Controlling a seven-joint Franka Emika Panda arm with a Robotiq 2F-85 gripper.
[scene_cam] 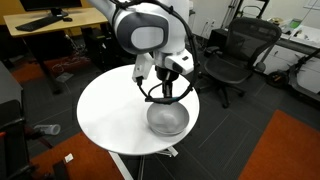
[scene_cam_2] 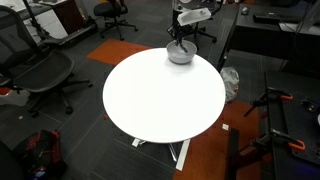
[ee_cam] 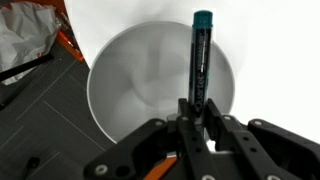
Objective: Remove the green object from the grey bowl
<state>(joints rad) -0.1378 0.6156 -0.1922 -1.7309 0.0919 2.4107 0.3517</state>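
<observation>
My gripper next passes the bowl's rim down toward the bare tabletop beside the bowl (scene_cam: 130, 101) and releases the marker, which still hangs over the grey bowl.
The grey bowl (ee_cam: 160, 85) sits near the edge of the round white table (scene_cam: 110, 110); it also shows in both exterior views (scene_cam: 167, 120) (scene_cam_2: 180, 54). My gripper (ee_cam: 197, 108) is shut on the black marker with a teal cap. The marker sticks out from between the fingers over the bowl's inside. In an exterior view the gripper (scene_cam: 167, 95) hangs just above the bowl; in the other it (scene_cam_2: 181, 38) is right over it. Whether the marker still touches the bowl I cannot tell.
Office chairs (scene_cam: 235, 55) stand beyond the table, and a chair (scene_cam_2: 35, 70) and an orange rug (scene_cam_2: 200, 150) lie around it. A white plastic bag (ee_cam: 25, 35) lies on the floor beside the table's edge. Desks (scene_cam: 45, 25) stand behind.
</observation>
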